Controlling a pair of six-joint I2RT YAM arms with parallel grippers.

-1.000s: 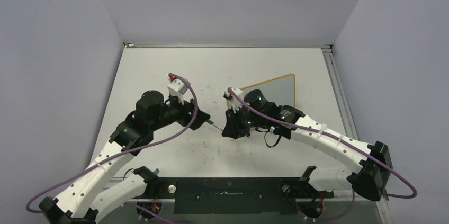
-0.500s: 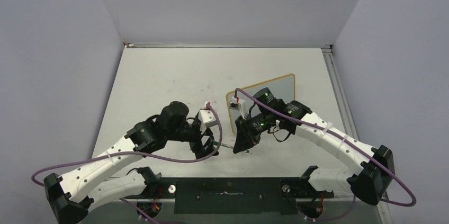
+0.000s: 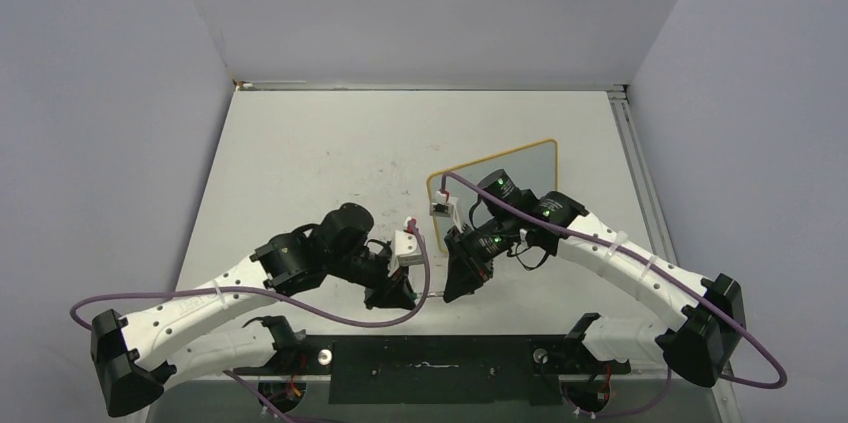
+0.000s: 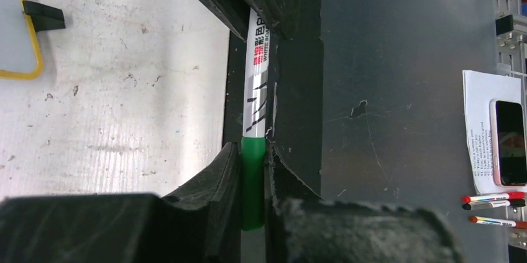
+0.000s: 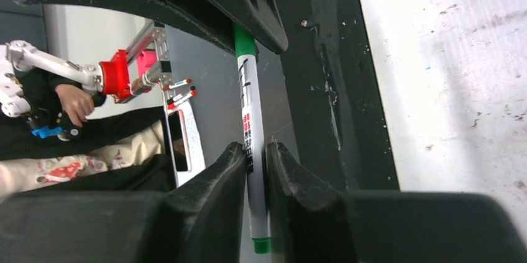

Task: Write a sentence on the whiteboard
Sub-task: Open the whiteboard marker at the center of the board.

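The cap still covers the marker's tip, so my left gripper will pull away from the marker's body, outward and down, and let go of the cap on bare tabletop.
A white marker with a green cap is held level between both grippers, over the table's near edge. My left gripper is shut on the cap. My right gripper is shut on the marker's barrel. From above, the left gripper and right gripper face each other, tip to tip. The whiteboard, with a yellow rim, lies behind the right arm, which covers part of it. Its corner and black foot show in the left wrist view. The sentence is out of view.
A black strip runs along the table's near edge between the arm bases. Beyond that edge lie a paper with a phone and spare markers. A person's hand shows off the table. Grey walls enclose three sides.
My left arm swung from mid-table toward the near edge, and its open gripper shut on the marker's cap. The right gripper carried the marker nearer and slightly higher.
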